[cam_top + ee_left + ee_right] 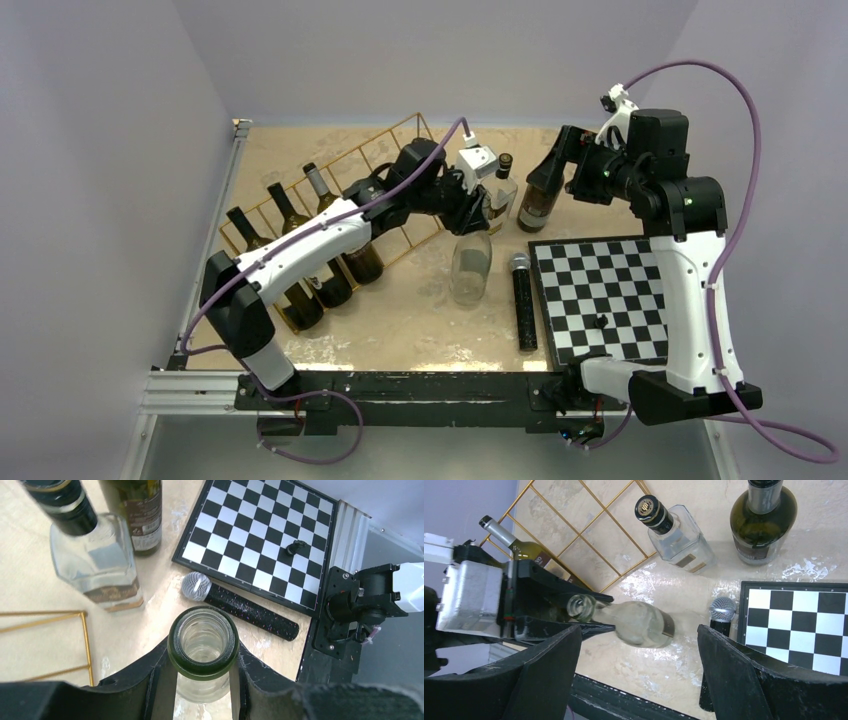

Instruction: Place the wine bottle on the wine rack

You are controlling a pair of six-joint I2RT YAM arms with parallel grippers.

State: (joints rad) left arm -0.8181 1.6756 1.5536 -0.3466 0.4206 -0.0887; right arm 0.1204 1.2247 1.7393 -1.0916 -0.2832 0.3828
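The bottle will go to the left in the top view next, to the wine rack's bare slot beside the dark bottles. My left gripper will release it there.
The wine bottle (470, 268) is clear glass with a green-rimmed mouth and stands near the table's middle. My left gripper (470, 215) is shut on its neck. In the left wrist view the bottle's open mouth (202, 642) sits between the two fingers. I cannot tell whether its base rests on the table or is just above it. The gold wire wine rack (345, 158) lies slanted at the back left and holds three dark bottles (325, 265). Its right slots are bare. My right gripper (565, 160) is open and empty, raised at the back right, and looks down on the bottle (639, 622).
A square clear bottle with a black cap (502, 190) and a dark green bottle (540, 195) stand just behind the held bottle. A black microphone (523, 300) lies beside a chessboard (600, 280) at the right, with one dark piece (600, 322) on it.
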